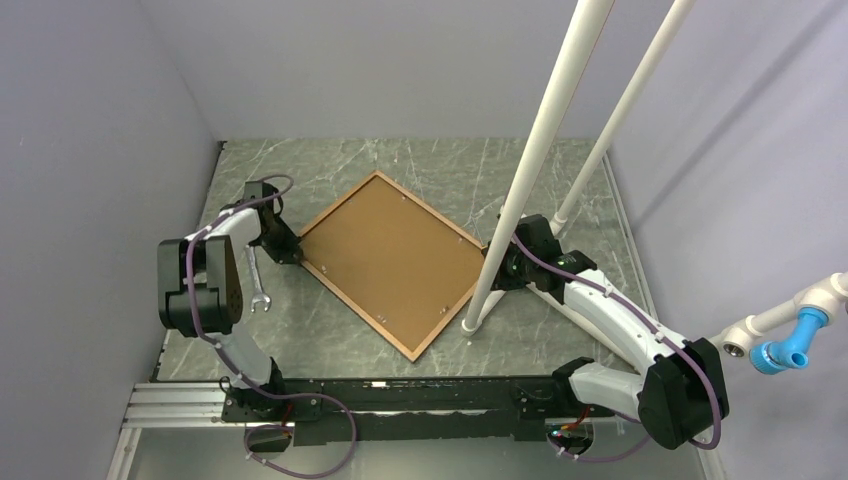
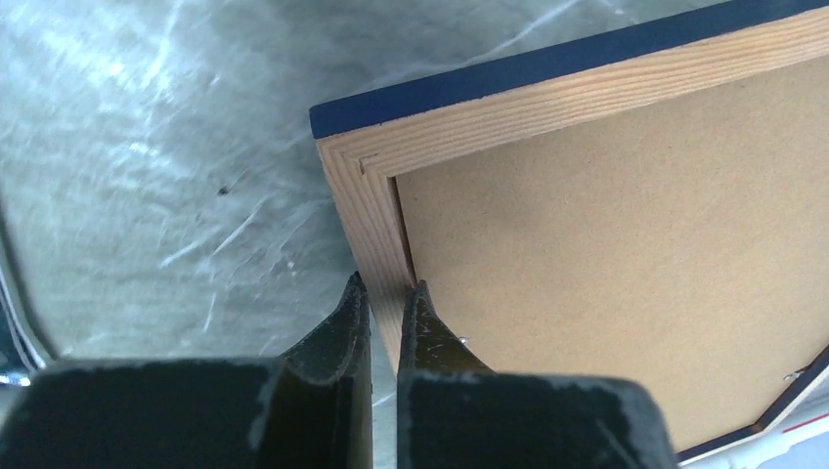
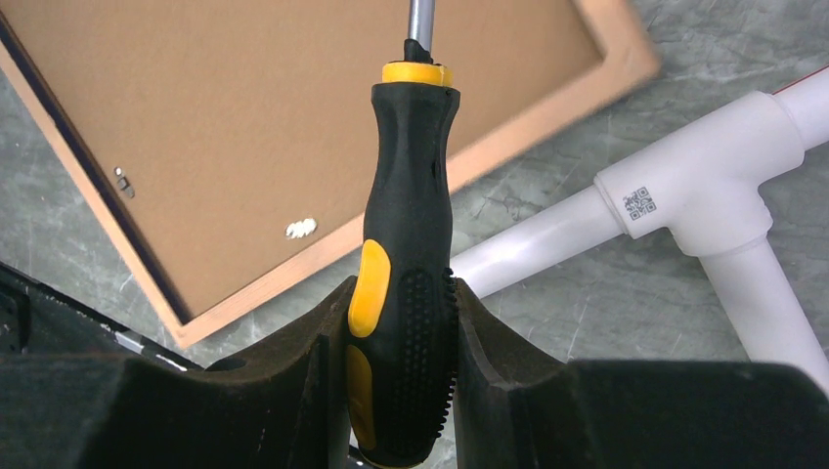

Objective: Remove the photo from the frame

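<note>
The left gripper turns the frame [image 1: 390, 260] by moving outward next, then releases the frame's wood rim between its fingers.
The frame [image 1: 390, 260] lies face down on the table, its brown backing board up, with a light wood rim and navy edge. The photo is hidden under the board. My left gripper [image 1: 290, 250] is at the frame's left corner, shut on the wood rim [image 2: 376, 210]: one finger is outside the edge, the other on the board [image 2: 606, 274]. My right gripper [image 1: 505, 265] is at the frame's right corner, shut on a black-and-yellow screwdriver [image 3: 406, 195] whose shaft points over the board [image 3: 244, 127].
A small wrench [image 1: 258, 285] lies on the marble table beside the left arm. Two white PVC poles [image 1: 530, 160] rise from a base near the frame's right corner, and their tee joint [image 3: 704, 186] is close to my right gripper. Grey walls enclose the table.
</note>
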### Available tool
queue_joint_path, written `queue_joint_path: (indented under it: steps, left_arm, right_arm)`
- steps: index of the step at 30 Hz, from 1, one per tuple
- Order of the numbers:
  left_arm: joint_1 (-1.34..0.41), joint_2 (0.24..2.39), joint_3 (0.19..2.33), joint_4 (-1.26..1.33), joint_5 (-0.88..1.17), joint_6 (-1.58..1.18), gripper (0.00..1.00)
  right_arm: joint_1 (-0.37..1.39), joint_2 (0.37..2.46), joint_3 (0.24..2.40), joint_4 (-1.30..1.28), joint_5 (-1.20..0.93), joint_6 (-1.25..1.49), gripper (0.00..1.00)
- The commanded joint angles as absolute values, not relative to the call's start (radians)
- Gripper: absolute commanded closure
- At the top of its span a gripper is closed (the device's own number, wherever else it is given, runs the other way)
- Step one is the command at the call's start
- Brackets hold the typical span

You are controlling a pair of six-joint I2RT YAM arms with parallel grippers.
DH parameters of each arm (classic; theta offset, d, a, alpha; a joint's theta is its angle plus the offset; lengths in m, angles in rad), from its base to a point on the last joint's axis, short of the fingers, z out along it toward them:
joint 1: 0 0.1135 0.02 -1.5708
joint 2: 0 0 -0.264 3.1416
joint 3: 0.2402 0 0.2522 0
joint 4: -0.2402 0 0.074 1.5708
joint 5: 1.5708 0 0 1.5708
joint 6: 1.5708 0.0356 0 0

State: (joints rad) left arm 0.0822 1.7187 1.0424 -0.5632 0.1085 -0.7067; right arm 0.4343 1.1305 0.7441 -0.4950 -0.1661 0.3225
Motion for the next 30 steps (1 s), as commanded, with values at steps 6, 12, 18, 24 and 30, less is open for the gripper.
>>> queue_joint_path:
  steps: [6,12,18,24,30]
  left_arm:
    - [0.068,1.872,1.247,-0.705,0.184,-0.307,1.00]
    - [0.069,1.911,1.287,-0.687,0.208,-0.260,1.00]
    - [0.070,1.943,1.320,-0.671,0.189,-0.240,1.00]
    - [0.088,1.929,1.324,-0.654,0.271,-0.256,0.98]
    - [0.092,1.917,1.315,-0.640,0.300,-0.265,0.78]
  right_arm:
    - [0.444,1.118,0.768,-0.496,-0.172,0.321,1.00]
    - [0.453,1.178,0.795,-0.487,-0.236,0.321,1.00]
    - [0.476,1.275,0.844,-0.491,-0.289,0.320,1.00]
    - [0.476,1.295,0.837,-0.548,-0.246,0.333,1.00]
    - [0.477,1.245,0.802,-0.604,-0.250,0.368,1.00]
